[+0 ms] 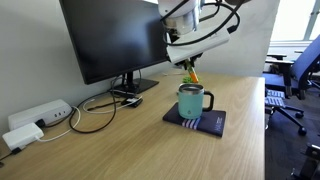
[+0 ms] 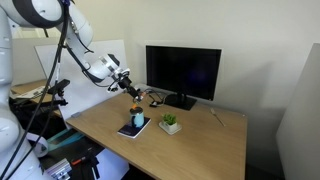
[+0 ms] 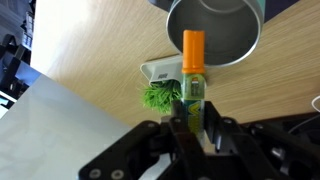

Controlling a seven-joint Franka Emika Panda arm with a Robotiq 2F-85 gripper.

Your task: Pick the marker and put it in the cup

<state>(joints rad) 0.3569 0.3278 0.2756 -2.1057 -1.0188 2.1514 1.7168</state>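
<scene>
My gripper needs to move down, bring the orange marker into the teal cup's opening [image 1: 191, 87] [image 3: 222, 34] and then let go of it, because the marker's tip is still above the cup's rim.
The orange marker [image 3: 192, 62] is clamped between my gripper's fingers [image 3: 194, 118], its orange tip pointing at the rim of the teal cup [image 3: 215, 35]. In an exterior view the gripper [image 1: 189, 66] hangs just above the cup [image 1: 192, 101], with the marker [image 1: 192, 74] slanting down toward the cup's mouth. In an exterior view the gripper [image 2: 132, 91] is above the cup [image 2: 137, 119]. The cup stands on a dark flat book [image 1: 209, 122].
A black monitor [image 1: 115, 40] on a stand is behind the cup. A small green plant in a white pot [image 2: 169, 123] sits next to the book. A white power strip with cables [image 1: 35, 117] lies on the desk. Office chairs [image 1: 290, 80] stand beyond the desk edge.
</scene>
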